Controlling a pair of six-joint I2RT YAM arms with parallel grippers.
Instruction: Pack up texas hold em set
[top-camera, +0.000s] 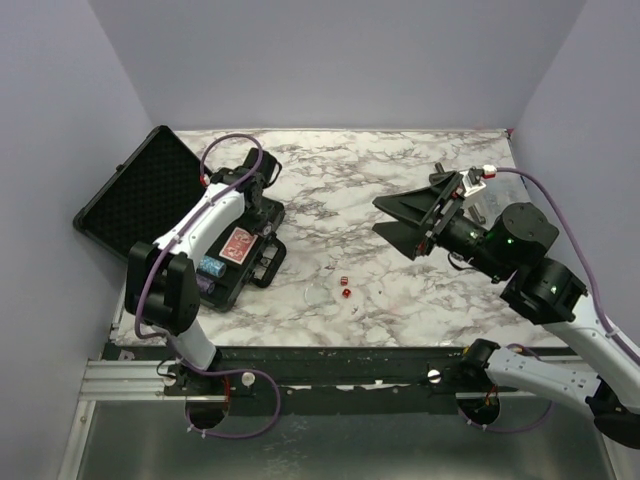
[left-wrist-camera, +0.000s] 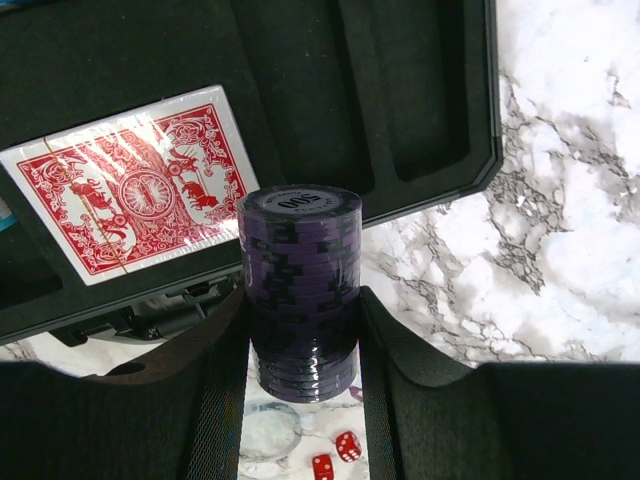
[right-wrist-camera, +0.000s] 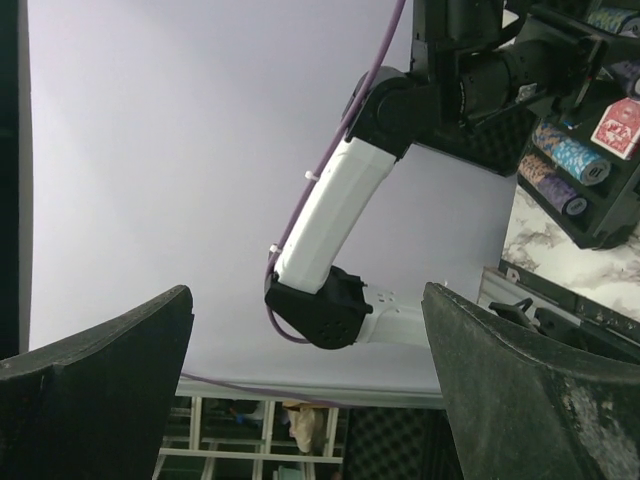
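The tray's slot beside the card deck is below my left gripper and to its left in the top view, so I will move the gripper down and to that side and release the chips.
The black case lies open at the table's left, its foam-lined lid (top-camera: 130, 195) tipped back and its tray (top-camera: 262, 262) flat. A red card deck (top-camera: 238, 245) and chip stacks (top-camera: 211, 266) lie in the tray. My left gripper (top-camera: 262, 207) hovers over the tray's far end, shut on a stack of purple chips (left-wrist-camera: 300, 290), next to the deck (left-wrist-camera: 125, 190) and empty slots (left-wrist-camera: 410, 110). Two red dice (top-camera: 345, 287) lie on the marble and show under the chips (left-wrist-camera: 335, 458). My right gripper (top-camera: 405, 222) is open, empty and raised at mid-right.
A clear round disc (left-wrist-camera: 268, 438) lies on the marble beside the dice. The right wrist view looks sideways at the left arm (right-wrist-camera: 335, 215) and the case tray with chips (right-wrist-camera: 570, 155). A metal rail (top-camera: 130, 375) runs along the near edge.
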